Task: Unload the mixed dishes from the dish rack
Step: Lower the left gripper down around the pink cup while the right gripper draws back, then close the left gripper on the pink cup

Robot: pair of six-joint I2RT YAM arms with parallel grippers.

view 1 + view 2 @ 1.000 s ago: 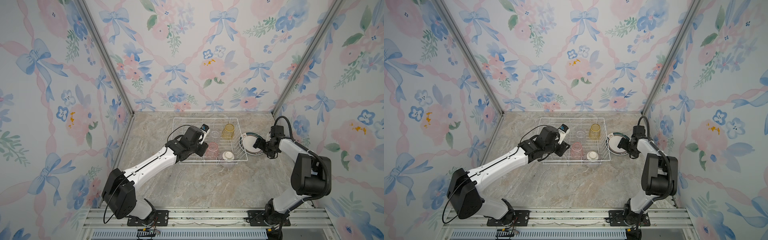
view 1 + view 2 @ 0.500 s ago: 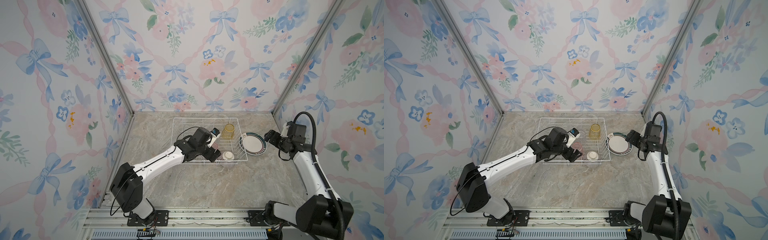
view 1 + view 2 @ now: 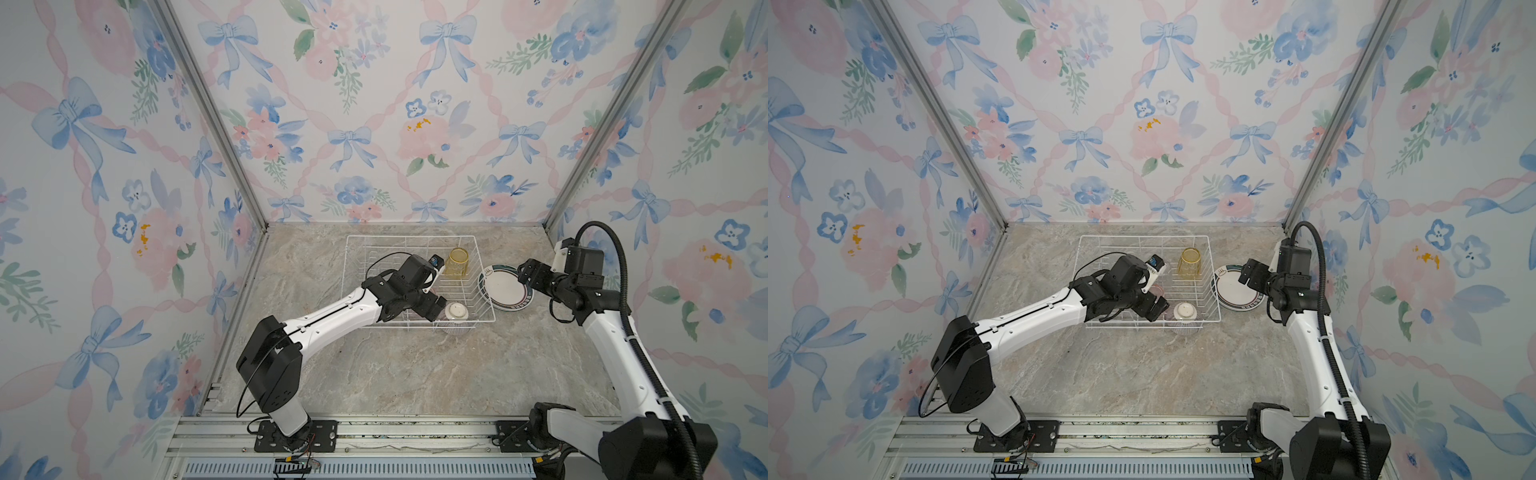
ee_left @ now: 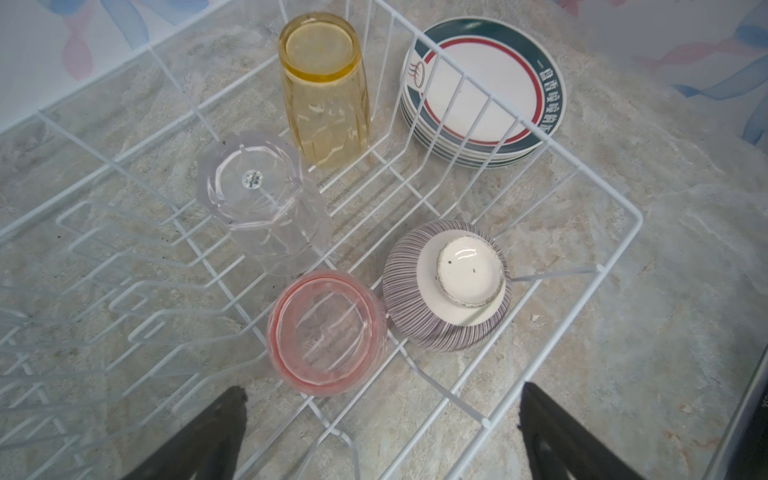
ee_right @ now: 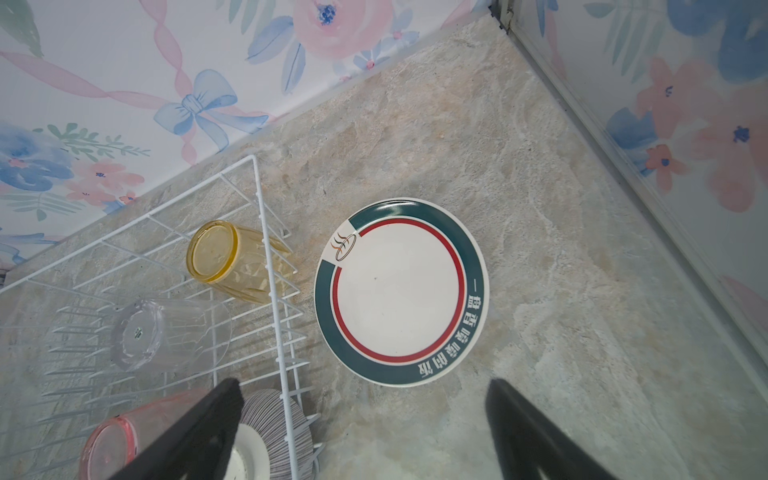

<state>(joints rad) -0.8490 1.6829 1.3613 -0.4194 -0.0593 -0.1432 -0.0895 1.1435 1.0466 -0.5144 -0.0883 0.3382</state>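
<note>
The left gripper lowers its open fingers astride the pink tumbler's upturned base (image 4: 328,332) below next, keeping off the striped bowl standing close beside it.
The white wire dish rack (image 3: 411,236) (image 3: 1142,237) stands at the back middle of the table. Upside down inside it are a yellow tumbler (image 3: 457,262) (image 4: 324,87), a clear tumbler (image 4: 257,199), a pink tumbler (image 4: 326,332) and a purple-striped bowl (image 3: 456,316) (image 4: 449,286). A stack of plates (image 3: 505,288) (image 5: 399,291) lies on the table just right of the rack. My left gripper (image 3: 435,308) (image 4: 380,390) hovers open above the rack's near right part, beside the pink tumbler and the bowl. My right gripper (image 3: 528,272) (image 5: 363,382) hangs open above the plates' near edge, empty.
The rack's upright prongs (image 4: 124,291) fill its left part. The right wall's metal post (image 3: 590,133) rises close behind the right arm. Bare marble tabletop (image 3: 415,374) lies in front of the rack.
My left gripper has opened wide and moved right and nearer along the rack, toward the bowl. My right arm has risen off the plate stack, its gripper still open.
</note>
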